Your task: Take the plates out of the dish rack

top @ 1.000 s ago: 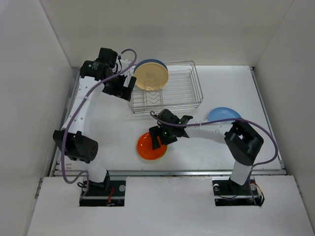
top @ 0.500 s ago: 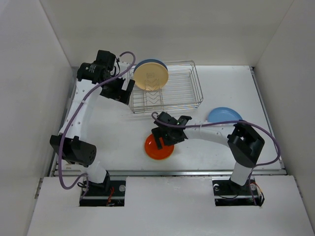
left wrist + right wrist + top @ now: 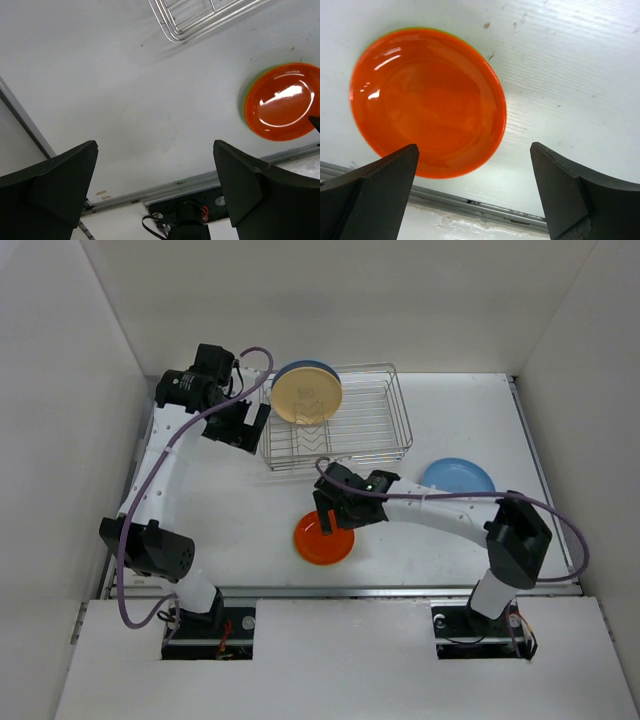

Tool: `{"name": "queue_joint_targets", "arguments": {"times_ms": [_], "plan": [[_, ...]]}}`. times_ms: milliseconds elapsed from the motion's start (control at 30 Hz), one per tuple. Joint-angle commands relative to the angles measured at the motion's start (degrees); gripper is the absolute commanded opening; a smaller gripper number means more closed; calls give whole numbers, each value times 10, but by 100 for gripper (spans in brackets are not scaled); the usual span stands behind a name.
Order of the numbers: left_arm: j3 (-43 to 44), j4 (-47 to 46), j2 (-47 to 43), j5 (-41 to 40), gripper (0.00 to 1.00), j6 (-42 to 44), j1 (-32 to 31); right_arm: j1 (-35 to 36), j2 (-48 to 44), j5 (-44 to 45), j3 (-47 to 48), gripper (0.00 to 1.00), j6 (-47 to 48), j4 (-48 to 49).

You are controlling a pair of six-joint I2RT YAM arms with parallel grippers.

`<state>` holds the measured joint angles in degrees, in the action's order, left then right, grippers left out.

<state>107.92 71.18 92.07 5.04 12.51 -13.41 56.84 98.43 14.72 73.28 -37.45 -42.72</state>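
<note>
My left gripper moves outward and to the right in the top view onto the pale yellow plate's closest rim [image 3: 276, 386] next, since that upright rim stands exposed.
The dish rack [image 3: 352, 430] stands at the back of the table; its corner shows in the left wrist view [image 3: 192, 22]. In its left end a pale yellow plate [image 3: 307, 395] stands upright, with a blue plate [image 3: 310, 366] right behind it. An orange-red plate [image 3: 322, 542] lies flat near the front edge on a lime green plate, of which only the rim shows [image 3: 405, 31] [image 3: 247, 97]. My right gripper [image 3: 331, 522] [image 3: 474, 150] is open and empty, just above the orange-red plate's [image 3: 427, 100] far edge. My left gripper [image 3: 250, 430] [image 3: 155, 146] is open and empty, beside the rack's left side.
A second blue plate [image 3: 457, 477] lies flat on the table to the right of the rack, behind my right arm. White walls close in the table on three sides. A metal rail [image 3: 340, 591] runs along the front edge.
The orange-red plate shifted a little to the right and now lies flat. My right gripper has drawn slightly back from it and its elbow swung right. My left gripper edged slightly left.
</note>
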Motion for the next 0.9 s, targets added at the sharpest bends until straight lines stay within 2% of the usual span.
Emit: {"name": "queue_joint_targets", "arguments": {"times_ms": [0, 133, 267, 333, 400, 500, 567, 633, 700, 733, 800, 867], "plan": [[-1, -50, -35, -41, 100, -11, 0, 7, -83, 56, 3, 100, -22, -13], [-37, -212, -58, -27, 100, -16, 0, 7, -167, 95, -9, 100, -22, 5], [-79, -331, -59, -20, 100, -29, 0, -6, -249, 113, -22, 100, -22, 47], [-79, -350, -47, 3, 100, -15, 0, -20, -288, 104, -22, 100, 4, 87], [-52, -350, -19, 22, 100, 38, 0, -49, -303, 97, -6, 100, 19, 113], [24, -337, 45, -11, 100, 96, -18, -91, -296, 90, 50, 100, 54, 119], [82, -337, 83, -35, 85, 148, -24, -113, -276, 90, 81, 100, 79, 119], [107, -358, 136, -48, 77, 159, -24, -118, -256, 90, 121, 100, 85, 119], [136, -378, 181, -54, 78, 164, -24, -125, -250, 85, 145, 100, 92, 113], [145, -383, 194, -43, 82, 169, -24, -132, -244, 76, 162, 100, 92, 113], [152, -389, 221, 13, 97, 195, -24, -139, -244, 56, 168, 100, 106, 113], [152, -419, 227, 37, 97, 195, -24, -139, -244, 56, 177, 100, 112, 113]]}}
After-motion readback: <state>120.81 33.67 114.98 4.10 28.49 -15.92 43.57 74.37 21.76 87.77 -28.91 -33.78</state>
